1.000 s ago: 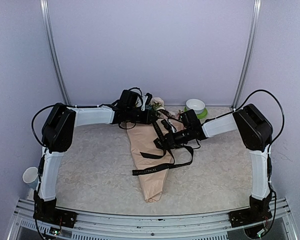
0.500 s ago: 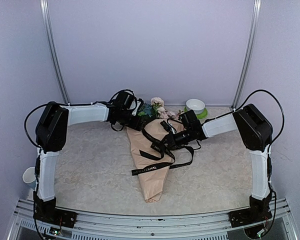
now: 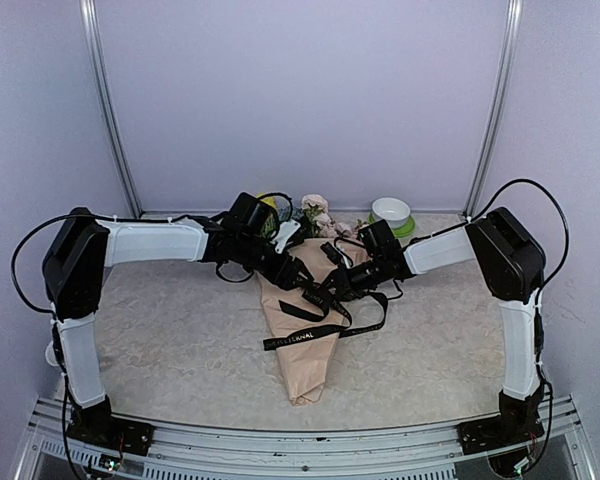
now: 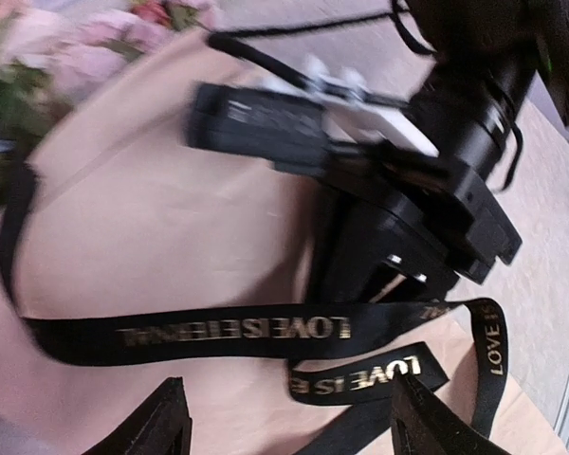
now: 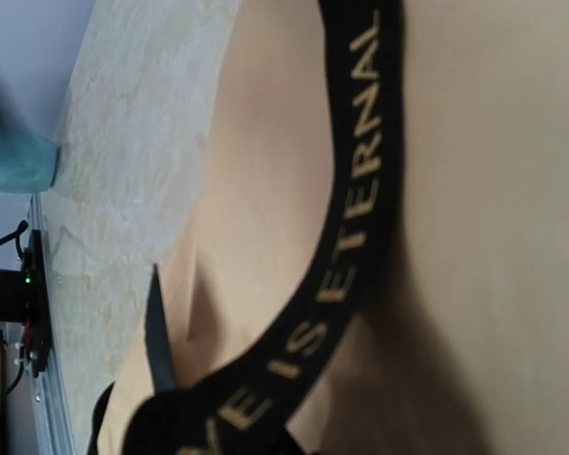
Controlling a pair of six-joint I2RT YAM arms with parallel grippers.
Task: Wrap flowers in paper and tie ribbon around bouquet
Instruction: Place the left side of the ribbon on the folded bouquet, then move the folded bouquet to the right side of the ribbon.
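The left gripper moves down onto the short lettered ribbon piece beside the right gripper's fingers next, since that piece lies below its own open fingers.
The bouquet lies on the table as a peach-tan paper cone with its tip toward me. The pink flowers stick out at its far end and show again at the top left of the left wrist view. A black ribbon with gold lettering loops loosely across the cone. My left gripper hovers over the cone's upper part. It is open, and the ribbon lies flat just ahead of its fingertips. My right gripper is shut on the ribbon, which runs up from its jaws.
A white bowl on a green dish stands at the back right. A cup sits off the table's left edge. My two wrists are close together over the cone, and the right arm's gripper body takes up the upper right of the left wrist view.
My left arm swung from the flower end down over the cone toward the ribbon, and its gripper opened. The right gripper stayed put with the ribbon.
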